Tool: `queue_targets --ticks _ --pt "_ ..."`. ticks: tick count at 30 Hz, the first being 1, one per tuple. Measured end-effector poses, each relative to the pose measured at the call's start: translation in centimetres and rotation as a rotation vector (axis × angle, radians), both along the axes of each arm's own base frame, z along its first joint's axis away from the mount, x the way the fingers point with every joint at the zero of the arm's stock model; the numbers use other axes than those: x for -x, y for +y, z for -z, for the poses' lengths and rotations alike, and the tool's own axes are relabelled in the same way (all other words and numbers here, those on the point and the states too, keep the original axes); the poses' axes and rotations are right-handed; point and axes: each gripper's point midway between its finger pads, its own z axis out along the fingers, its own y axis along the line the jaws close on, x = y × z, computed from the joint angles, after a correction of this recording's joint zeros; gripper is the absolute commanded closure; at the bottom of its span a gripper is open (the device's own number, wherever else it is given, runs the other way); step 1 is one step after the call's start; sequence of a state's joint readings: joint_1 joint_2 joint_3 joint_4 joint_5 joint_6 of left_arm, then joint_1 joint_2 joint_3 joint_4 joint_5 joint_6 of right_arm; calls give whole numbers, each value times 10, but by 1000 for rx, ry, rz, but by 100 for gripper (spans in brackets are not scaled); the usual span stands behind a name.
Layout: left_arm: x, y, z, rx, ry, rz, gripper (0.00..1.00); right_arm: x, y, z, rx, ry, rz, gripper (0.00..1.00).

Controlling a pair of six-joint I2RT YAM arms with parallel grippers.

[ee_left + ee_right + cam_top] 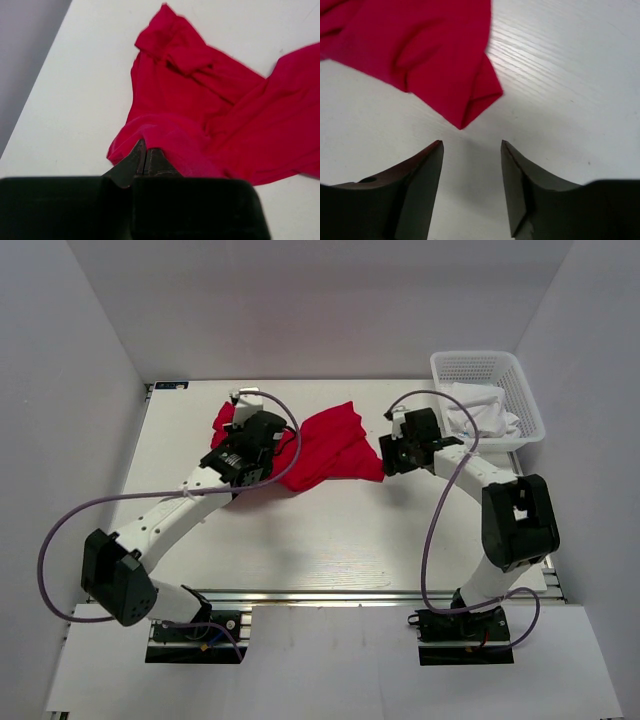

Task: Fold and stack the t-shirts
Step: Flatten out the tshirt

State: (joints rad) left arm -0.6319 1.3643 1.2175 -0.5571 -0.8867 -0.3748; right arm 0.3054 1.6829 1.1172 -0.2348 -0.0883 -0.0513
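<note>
The shirt's corner [379, 476] [461, 120] lies below, just past my right gripper's open fingers and in line with their gap, so I will next lower the gripper onto it and close.
One bright red t-shirt [335, 445] lies crumpled across the back middle of the white table [330, 540]. My left gripper [240, 443] is at the shirt's left end. In the left wrist view the gripper [145, 150] is shut on a fold of the shirt [200, 100] near its lower left edge. My right gripper [390, 462] is at the shirt's right end. In the right wrist view it [471, 150] is open and empty, with a corner of the shirt [420, 45] lying on the table just beyond the fingertips, apart from them.
A white mesh basket [480, 368] stands at the back right corner with white cloth [485, 418] in it, close behind the right arm. Grey walls close in the table on the left, back and right.
</note>
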Motion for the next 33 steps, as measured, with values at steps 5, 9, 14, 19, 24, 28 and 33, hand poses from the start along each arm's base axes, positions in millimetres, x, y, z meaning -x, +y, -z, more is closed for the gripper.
queue_targets --ticks 5,9,14,19,24,28,33 --pt "-2 -3 31 -44 90 -5 100 15 30 10 34 -2 -117 42" --pt "0 -2 35 -47 105 -11 100 24 41 22 74 2 -158 42" --pt "1 -1 36 -47 109 -14 100 20 32 51 152 38 -120 47" --pt "1 -1 36 -45 108 -16 100 11 32 57 172 21 -108 100" --pt "5 6 31 -70 104 -41 100 6 39 43 129 4 -79 100" --pt "8 16 6 -69 44 -76 100 9 39 -22 47 -96 -25 100" --pt "21 36 -63 -9 -137 -120 100 17 26 -171 -123 -417 73 100"
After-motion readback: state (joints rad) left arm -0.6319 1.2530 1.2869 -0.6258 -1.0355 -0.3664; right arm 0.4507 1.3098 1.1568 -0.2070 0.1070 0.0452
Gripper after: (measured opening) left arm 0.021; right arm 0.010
